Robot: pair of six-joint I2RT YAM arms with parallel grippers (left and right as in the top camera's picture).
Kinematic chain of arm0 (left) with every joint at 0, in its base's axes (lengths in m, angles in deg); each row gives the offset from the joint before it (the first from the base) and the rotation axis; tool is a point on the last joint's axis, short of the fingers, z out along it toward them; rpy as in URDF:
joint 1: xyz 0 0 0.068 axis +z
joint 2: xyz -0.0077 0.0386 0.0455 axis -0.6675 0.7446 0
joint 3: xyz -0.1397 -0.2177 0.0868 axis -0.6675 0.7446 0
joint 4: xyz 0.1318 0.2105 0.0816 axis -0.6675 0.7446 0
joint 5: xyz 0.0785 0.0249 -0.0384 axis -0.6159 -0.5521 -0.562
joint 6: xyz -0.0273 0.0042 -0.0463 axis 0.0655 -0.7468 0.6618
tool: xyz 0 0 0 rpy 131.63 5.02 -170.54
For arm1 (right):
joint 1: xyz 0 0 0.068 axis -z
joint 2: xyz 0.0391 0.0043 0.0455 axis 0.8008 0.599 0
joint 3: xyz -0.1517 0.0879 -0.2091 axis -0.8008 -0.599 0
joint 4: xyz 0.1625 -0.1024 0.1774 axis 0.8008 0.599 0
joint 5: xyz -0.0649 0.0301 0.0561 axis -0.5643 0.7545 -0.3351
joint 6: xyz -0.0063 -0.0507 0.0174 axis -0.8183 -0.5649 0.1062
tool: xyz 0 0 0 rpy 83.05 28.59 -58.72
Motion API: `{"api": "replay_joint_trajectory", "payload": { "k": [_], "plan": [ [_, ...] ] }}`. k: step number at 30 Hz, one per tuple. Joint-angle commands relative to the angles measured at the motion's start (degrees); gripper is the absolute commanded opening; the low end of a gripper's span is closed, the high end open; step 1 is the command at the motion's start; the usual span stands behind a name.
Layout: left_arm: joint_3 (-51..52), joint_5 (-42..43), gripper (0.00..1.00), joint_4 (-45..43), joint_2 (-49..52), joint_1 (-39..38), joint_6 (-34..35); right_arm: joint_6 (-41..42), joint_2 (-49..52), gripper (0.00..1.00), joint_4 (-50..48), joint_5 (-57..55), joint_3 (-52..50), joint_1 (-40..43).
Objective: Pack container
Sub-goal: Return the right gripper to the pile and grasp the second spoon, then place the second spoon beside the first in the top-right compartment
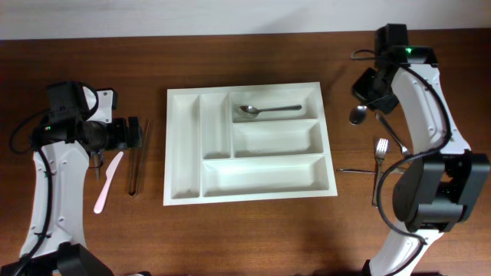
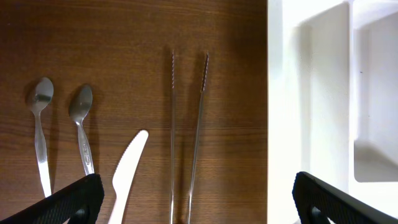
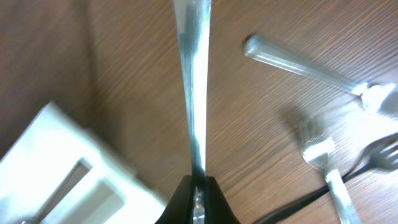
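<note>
I should move my right gripper to the left in the overhead view until it is over the container's far section (image 1: 276, 104) (image 3: 62, 186), then lower it and let go of its spoon, because another spoon is already there.
The white five-compartment container (image 1: 184, 149) lies mid-table, with one metal spoon (image 1: 265, 110) in its top right compartment. Its left wall shows in the left wrist view (image 2: 280, 112) and a blurred corner in the right wrist view (image 3: 56, 162). My left gripper (image 1: 129, 134) (image 2: 196, 183) is open and empty, above long metal tongs (image 2: 186, 124) and left of the container. My right gripper (image 1: 370, 93) (image 3: 196, 186) is shut on a metal spoon (image 1: 357, 116) (image 3: 193, 74), held over the table just right of the container.
Left of the container lie the tongs (image 1: 135, 165), a white plastic knife (image 1: 107, 180) (image 2: 127, 168) and two metal spoons (image 2: 40, 137) (image 2: 82, 127). Right of it lie a fork (image 1: 381, 148), a dark thin-handled utensil (image 1: 357, 170) and another fork (image 1: 376, 188).
</note>
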Motion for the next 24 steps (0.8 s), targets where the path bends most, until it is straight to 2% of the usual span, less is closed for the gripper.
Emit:
{"api": "replay_joint_trajectory", "payload": {
  "k": [1, 4, 13, 17, 24],
  "plan": [
    [-1.22, 0.0, 0.99, 0.04, 0.31, 0.35, -0.94, 7.67, -0.09, 0.04, 0.35, 5.29, 0.31, -5.05],
    [-1.22, 0.0, 0.99, 0.04, 0.31, 0.35, -0.96, 16.92, -0.09, 0.04, -0.68, 5.44, 0.28, -9.84],
    [-1.22, 0.0, 0.99, 0.07, 0.31, 0.35, -0.94, 32.24, 0.42, 0.04, -12.48, 4.35, 0.28, -20.94],
    [-1.22, 0.0, 0.99, 0.07, 0.31, 0.35, -0.94, 39.17, 2.01, 0.04, -16.48, 3.74, 0.28, -23.85],
    [-1.22, 0.0, 0.99, 0.07, 0.31, 0.35, -0.94, 48.83, 5.68, 0.04, -17.4, 4.22, 0.28, -25.33]
  ]
}}
